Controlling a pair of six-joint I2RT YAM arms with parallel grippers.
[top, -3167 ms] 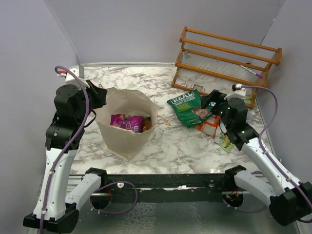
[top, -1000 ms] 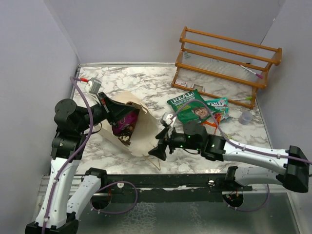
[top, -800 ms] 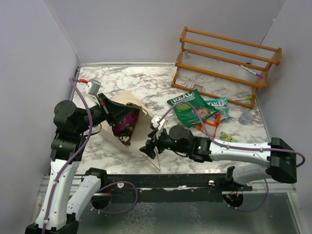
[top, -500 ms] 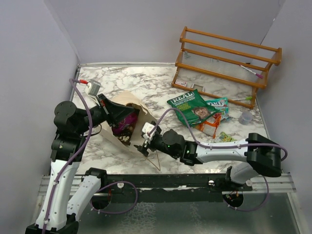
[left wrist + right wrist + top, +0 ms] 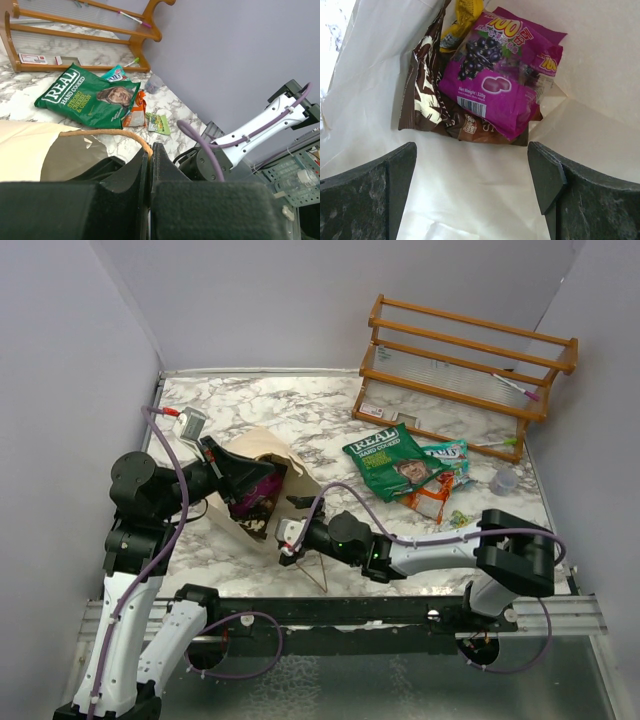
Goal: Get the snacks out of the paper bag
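The barcode end of the magenta-purple packet lies uncovered in the bag, so my right gripper will next push to the left in the top view, into the bag and around the packet there.
The cream paper bag [image 5: 290, 472] lies tipped on the marble table, mouth toward the right. My left gripper [image 5: 218, 462] is shut on its brown cord handle [image 5: 100, 133] at the upper rim. My right gripper [image 5: 285, 540] is open at the bag's mouth, looking inside. There lie a magenta-purple packet [image 5: 500, 85], a dark brown packet [image 5: 427, 107] and a yellow one [image 5: 462, 15], a little ahead of the open fingers [image 5: 547, 175]. A green bag [image 5: 388, 460], an orange packet [image 5: 428, 498] and a light-green packet [image 5: 458, 523] lie on the table to the right.
An orange wooden rack [image 5: 465, 365] stands at the back right. A clear plastic cup [image 5: 504, 481] sits near the right wall. The bag's second cord handle [image 5: 320, 575] trails toward the front rail. Grey walls close in left and right.
My right arm has swung from the snack pile at the right across to the bag's mouth. My left gripper has lifted and tipped the bag by its handle.
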